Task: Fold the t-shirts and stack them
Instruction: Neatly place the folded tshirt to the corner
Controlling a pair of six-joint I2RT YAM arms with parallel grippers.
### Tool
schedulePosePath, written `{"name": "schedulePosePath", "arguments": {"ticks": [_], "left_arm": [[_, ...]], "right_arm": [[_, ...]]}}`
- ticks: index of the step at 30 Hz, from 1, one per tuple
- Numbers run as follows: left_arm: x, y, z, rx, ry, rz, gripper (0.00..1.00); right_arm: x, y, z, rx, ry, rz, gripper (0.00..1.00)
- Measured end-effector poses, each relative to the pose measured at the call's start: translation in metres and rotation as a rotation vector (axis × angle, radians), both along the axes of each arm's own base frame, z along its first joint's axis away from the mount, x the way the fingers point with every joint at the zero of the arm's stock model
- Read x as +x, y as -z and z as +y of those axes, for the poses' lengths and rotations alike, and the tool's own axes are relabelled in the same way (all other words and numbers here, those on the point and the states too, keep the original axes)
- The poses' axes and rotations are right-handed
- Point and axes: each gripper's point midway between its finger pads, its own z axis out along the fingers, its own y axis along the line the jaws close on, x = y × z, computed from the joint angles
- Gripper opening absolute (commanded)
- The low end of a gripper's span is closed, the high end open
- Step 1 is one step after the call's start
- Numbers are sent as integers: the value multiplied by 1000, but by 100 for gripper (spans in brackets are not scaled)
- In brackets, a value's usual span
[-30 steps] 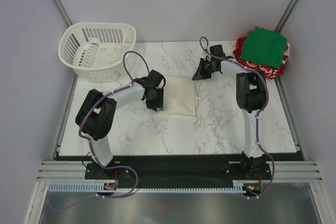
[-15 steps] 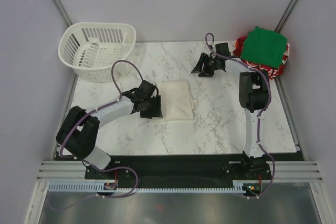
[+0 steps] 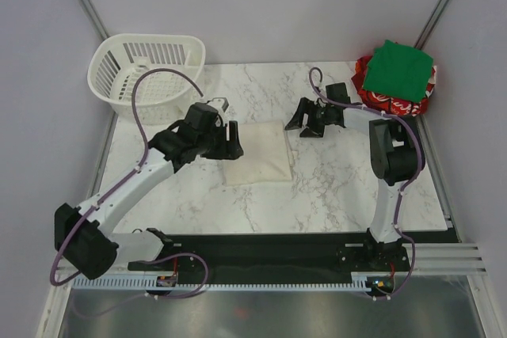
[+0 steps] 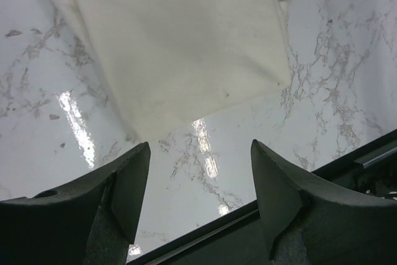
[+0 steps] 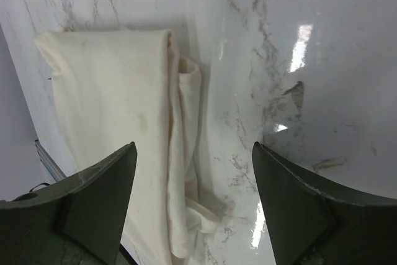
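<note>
The right gripper goes down and sideways next, onto the cream t-shirt's layered edge (image 3: 285, 135) (image 5: 178, 91) near the t-shirt's far corner, because its fingers stand off that edge.
The cream t-shirt (image 3: 258, 154) lies folded in a rough rectangle at the table's middle, with nothing holding it. My left gripper (image 3: 231, 138) hovers at its left edge, jaws open and empty. In the left wrist view the left gripper (image 4: 198, 153) frames bare marble just past the cream t-shirt (image 4: 180, 41). My right gripper (image 3: 304, 120) stands open just off the shirt's far right corner. Through the right gripper (image 5: 193, 153) I see the cream t-shirt (image 5: 111, 103) and its layered folded edge. The green t-shirt (image 3: 401, 69) rests folded on the red t-shirt (image 3: 396, 103) at the far right corner.
A white slotted basket (image 3: 147, 74) stands at the far left corner of the marble table (image 3: 341, 187). The table's dark front rail (image 4: 347, 159) shows in the left wrist view. Grey walls close in the back and sides.
Both grippers have opened. The left arm swung out and its gripper came off the cream shirt's left edge. The right gripper moved nearer the shirt's far right corner. The shirt shifted slightly toward the near side.
</note>
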Motion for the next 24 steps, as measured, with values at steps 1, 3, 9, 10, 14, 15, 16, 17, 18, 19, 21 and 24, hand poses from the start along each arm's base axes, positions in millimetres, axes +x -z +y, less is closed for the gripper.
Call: {"name": "schedulePosePath", "arguments": {"ticks": [1,3,9,10,14,15,16,17,18,19,21,24], "left_arm": [[-4,-4,7,14,-7,-14,73],[-13,-10,21,36,-23,-42,73],[-41,-16,68,116,-86,-123,90],[-44,-16,77,134,-111,-140,96],[-53,-9,112,196,-214,-201,100],[-55,-8,117,201,-228,-213,100],[-57,-6,121,206,-237,-219,100],[-58,-4,124,211,-245,-224,100],[-58,-4,126,216,-255,-231,100],[-58,-4,128,218,-259,-234,99],[-58,-5,130,225,-269,-240,98],[-58,-6,131,225,-275,-244,98]], "right_arm": [[0,-1,5,4,-9,-7,84],[-3,0,17,7,-30,-13,82],[4,3,53,40,-70,-27,66],[6,4,57,45,-74,-32,63],[9,13,63,52,-65,-16,34],[9,17,64,56,-62,-5,20],[9,20,64,64,-65,2,13],[8,22,64,67,-57,14,6],[8,23,65,79,-59,22,0],[8,23,66,88,-60,23,0],[8,22,68,103,-61,22,0],[4,22,71,141,-62,26,0]]}}
